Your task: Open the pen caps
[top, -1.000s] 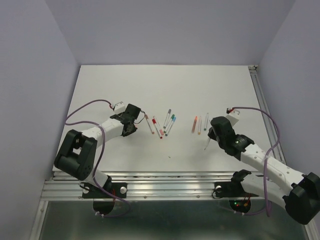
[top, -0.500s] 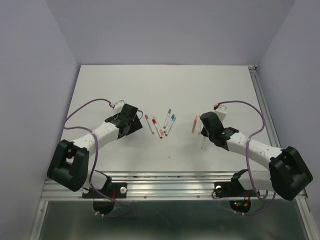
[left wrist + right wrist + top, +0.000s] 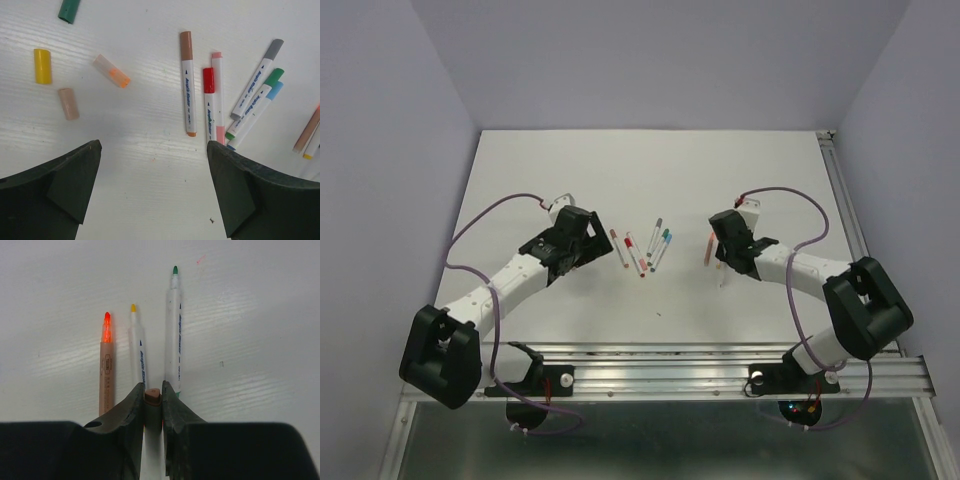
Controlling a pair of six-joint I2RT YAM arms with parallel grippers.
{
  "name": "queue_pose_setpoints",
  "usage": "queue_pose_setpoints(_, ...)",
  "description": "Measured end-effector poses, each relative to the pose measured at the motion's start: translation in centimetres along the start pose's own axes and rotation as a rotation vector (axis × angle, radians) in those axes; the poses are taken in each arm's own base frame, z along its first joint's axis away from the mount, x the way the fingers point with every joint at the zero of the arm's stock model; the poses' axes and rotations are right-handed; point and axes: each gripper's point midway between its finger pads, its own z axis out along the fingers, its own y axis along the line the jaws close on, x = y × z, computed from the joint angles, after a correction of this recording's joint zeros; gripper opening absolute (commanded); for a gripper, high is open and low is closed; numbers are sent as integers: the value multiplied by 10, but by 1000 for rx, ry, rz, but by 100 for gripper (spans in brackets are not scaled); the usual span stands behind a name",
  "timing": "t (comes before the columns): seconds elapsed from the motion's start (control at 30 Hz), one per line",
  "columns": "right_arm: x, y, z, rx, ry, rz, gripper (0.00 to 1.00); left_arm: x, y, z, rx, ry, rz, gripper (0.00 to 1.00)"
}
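The brown cap (image 3: 613, 234) (image 3: 186, 45) is still on its pen, below my left gripper and to its right in the top view, so I need to move that gripper across and down onto the cap next.
In the left wrist view my left gripper (image 3: 155, 192) stands open above bare table, nothing between its fingers. Ahead of it lie loose pen caps: yellow (image 3: 42, 66), beige (image 3: 68, 103), clear-orange (image 3: 111, 71) and a green one (image 3: 69, 10) at the top edge. To their right lie several capped pens, among them brown-capped (image 3: 188, 85), red (image 3: 209, 100) and grey (image 3: 257, 80). My right gripper (image 3: 153, 392) is shut on a white pen with a peach end (image 3: 153, 396). Beyond it lie three uncapped pens with orange (image 3: 106, 370), yellow (image 3: 137, 352) and green (image 3: 174, 325) tips.
From above, the capped pens (image 3: 642, 250) lie mid-table between my left gripper (image 3: 588, 248) and right gripper (image 3: 722, 264). The uncapped pens (image 3: 709, 248) lie right beside the right gripper. A metal rail (image 3: 847, 215) runs along the table's right edge.
My left gripper has opened wide, and its arm has lifted it up over about the same spot. The right arm has swung left with its pen, up to the uncapped pens.
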Motion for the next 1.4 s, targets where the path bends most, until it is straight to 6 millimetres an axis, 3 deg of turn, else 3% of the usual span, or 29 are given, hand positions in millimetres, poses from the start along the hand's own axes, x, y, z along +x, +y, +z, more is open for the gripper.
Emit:
queue_pose_setpoints(0.37, -17, -1, 22, 49, -3, -32, 10, 14, -19, 1, 63, 38, 30, 99)
queue_pose_setpoints(0.5, -20, 1, 31, 64, 0, -37, 20, 25, -20, 7, 57, 68, 51, 99)
queue_pose_setpoints(0.57, -22, 1, 33, 69, -1, -38, 39, 30, -21, 9, 54, 81, 60, 99)
queue_pose_setpoints(0.6, -23, 1, 33, 73, -3, -38, 41, 32, -22, 10, 54, 87, 65, 99)
queue_pose_setpoints(0.63, -25, 1, 34, 75, -7, -35, 50, 34, -22, 10, 54, 91, 70, 99)
queue_pose_setpoints(0.77, -34, 3, 33, 84, -29, -20, 63, 42, -25, 13, 53, 108, 88, 99)
queue_pose_setpoints(0.83, -38, 3, 32, 88, -38, -12, 77, 44, -26, 15, 51, 114, 93, 99)
queue_pose_setpoints(0.9, -40, 2, 31, 94, -40, -9, 83, 43, -28, 17, 47, 116, 93, 99)
queue_pose_setpoints(0.93, -41, 1, 29, 97, -41, -7, 88, 43, -30, 18, 47, 115, 92, 99)
queue_pose_setpoints(0.97, -43, -1, 25, 100, -43, -3, 100, 42, -32, 19, 45, 113, 91, 99)
queue_pose_setpoints(1.1, -61, -3, 3, 82, -79, 46, 100, 33, -37, 25, 20, 89, 73, 99)
queue_pose_setpoints(1.2, -84, -3, -24, 33, -141, 124, 100, 23, -38, 35, -47, 69, 67, 94)
queue_pose_setpoints(1.27, -98, -11, -52, -14, -203, 191, 100, 16, -40, 43, -90, 61, 70, 92)
queue_pose_setpoints(1.33, -102, -19, -68, -41, -241, 233, 100, 10, -46, 55, -127, 54, 68, 89)
queue_pose_setpoints(1.4, -93, -31, -76, -45, -255, 257, 100, 6, -49, 63, -161, 57, 69, 88)
